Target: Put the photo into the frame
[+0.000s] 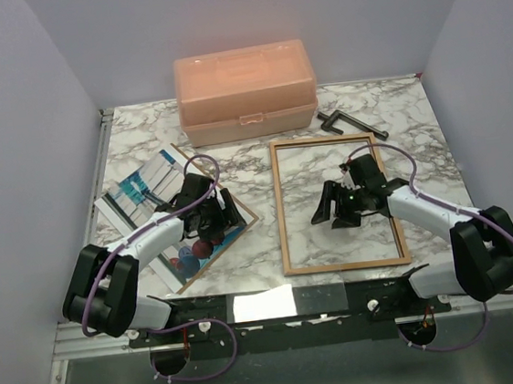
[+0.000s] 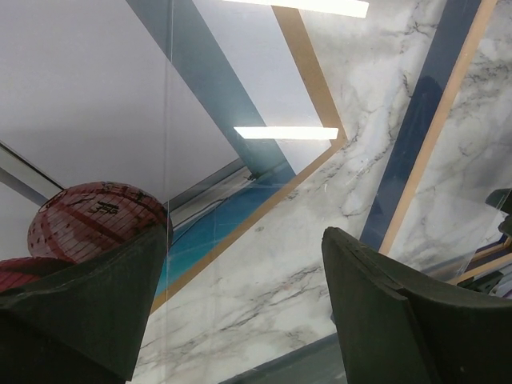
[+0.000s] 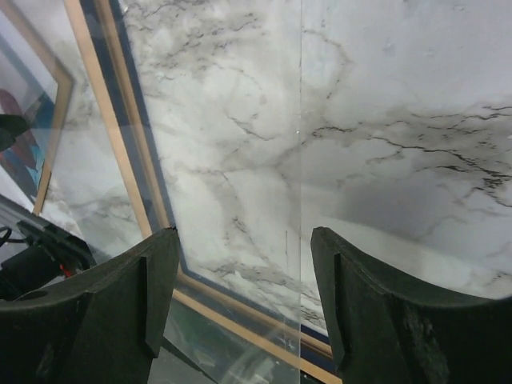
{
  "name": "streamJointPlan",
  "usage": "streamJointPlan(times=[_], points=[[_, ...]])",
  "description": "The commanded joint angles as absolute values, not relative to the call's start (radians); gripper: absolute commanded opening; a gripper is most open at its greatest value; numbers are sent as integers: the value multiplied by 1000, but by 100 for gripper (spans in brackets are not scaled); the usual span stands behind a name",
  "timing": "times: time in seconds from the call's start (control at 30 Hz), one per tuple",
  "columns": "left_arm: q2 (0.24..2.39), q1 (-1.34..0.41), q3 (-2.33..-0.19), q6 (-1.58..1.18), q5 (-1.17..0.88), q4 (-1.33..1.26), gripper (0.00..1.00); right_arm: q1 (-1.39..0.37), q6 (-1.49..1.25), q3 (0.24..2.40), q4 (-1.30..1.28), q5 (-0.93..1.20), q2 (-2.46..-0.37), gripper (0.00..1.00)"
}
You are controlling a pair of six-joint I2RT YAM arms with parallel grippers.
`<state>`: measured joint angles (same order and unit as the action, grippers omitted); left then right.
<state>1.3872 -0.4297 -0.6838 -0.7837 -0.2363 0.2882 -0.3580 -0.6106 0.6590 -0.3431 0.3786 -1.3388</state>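
Note:
My right gripper needs to tilt its fingers toward the photo next, with one finger beneath the edge of the sheet, because the thin clear sheet's edge (image 3: pixel 300 232) sticks out over bare marble between my open fingers.
The frame (image 1: pixel 281 209) lies flat on the marble table right of centre, tan wood side up. My right gripper (image 1: pixel 336 209) hovers low inside it, near its left rail. In the right wrist view that gripper (image 3: pixel 244 304) is open over marble, with the frame's tan and navy rail (image 3: pixel 132 152) beside its left finger. The photo (image 1: pixel 142 190) lies at the left on a brown backing board (image 1: pixel 240 214). My left gripper (image 1: pixel 206 219) sits over the photo's near right part, open (image 2: pixel 244 320) and holding nothing. A red balloon on the photo (image 2: pixel 88 216) and the frame's rail (image 2: pixel 416 136) show there.
A peach plastic box (image 1: pixel 246 92) stands at the back centre. A black tool (image 1: pixel 350 125) lies to its right. A thin straight edge, as of a clear sheet (image 3: pixel 300 160), runs between the right fingers. White walls close in left and right.

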Motion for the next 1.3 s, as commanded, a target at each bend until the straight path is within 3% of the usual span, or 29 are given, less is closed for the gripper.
streamJointPlan(times=[0.0, 0.33, 0.53, 0.7, 0.83, 1.1, 1.27], points=[[1431, -443, -666, -780, -248, 333, 80, -335, -553, 703, -424, 308, -1368, 74], [1450, -446, -672, -772, -253, 333, 78, -282, -560, 641, -388, 427, -1413, 73], [1461, -451, -678, -772, -256, 331, 77, -282, -612, 564, -215, 718, -1399, 68], [1467, -455, -684, -770, -258, 331, 76, -282, -642, 561, -155, 841, -1382, 52], [1469, -458, -687, -770, -256, 332, 76, -282, -663, 572, -153, 868, -1335, 33], [1475, -460, -691, -769, -256, 334, 76, -282, -666, 610, -192, 859, -1278, 26], [1465, -462, -694, -764, -251, 338, 75, -282, -636, 645, -253, 812, -1271, 3]])
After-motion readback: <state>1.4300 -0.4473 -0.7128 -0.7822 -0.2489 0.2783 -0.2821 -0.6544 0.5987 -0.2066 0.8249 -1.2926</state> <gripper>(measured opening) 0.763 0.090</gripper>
